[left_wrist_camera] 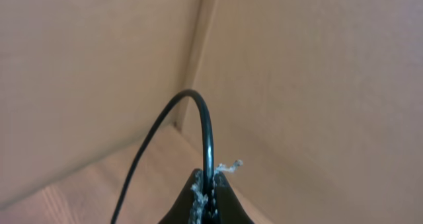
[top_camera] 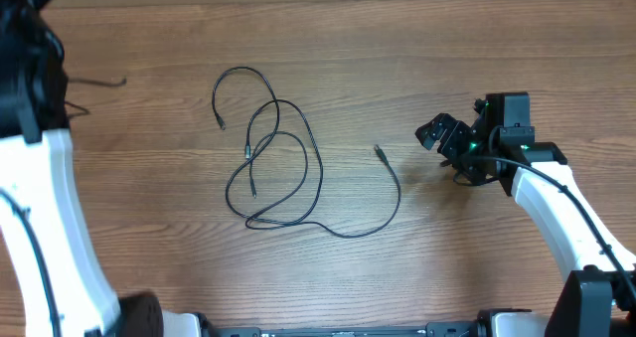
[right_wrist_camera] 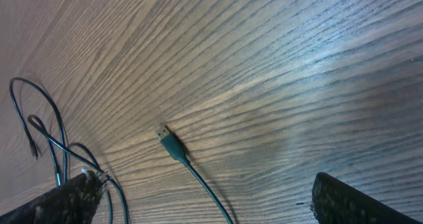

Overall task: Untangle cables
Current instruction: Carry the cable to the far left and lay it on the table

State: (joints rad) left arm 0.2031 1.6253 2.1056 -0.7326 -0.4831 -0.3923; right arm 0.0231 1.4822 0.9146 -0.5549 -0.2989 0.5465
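My left gripper brings the black cable down next, moves back and releases it on the clear tabletop beside the tangle, since it already hangs free of those loops.
Several thin black cables lie looped over each other mid-table. One strand trails right and ends in a small plug. My right gripper stands open just right of that plug, not touching it. In the right wrist view the plug lies between and ahead of the wide-apart fingers, with the tangle at the left. My left gripper is shut on a black cable that arcs up and back down. In the overhead view a thin cable end sticks out beside the left arm at the far left.
The tabletop is wood-grained. Beige panels meeting in a corner fill the left wrist view. The white left arm runs down the left edge and the white right arm down the right side.
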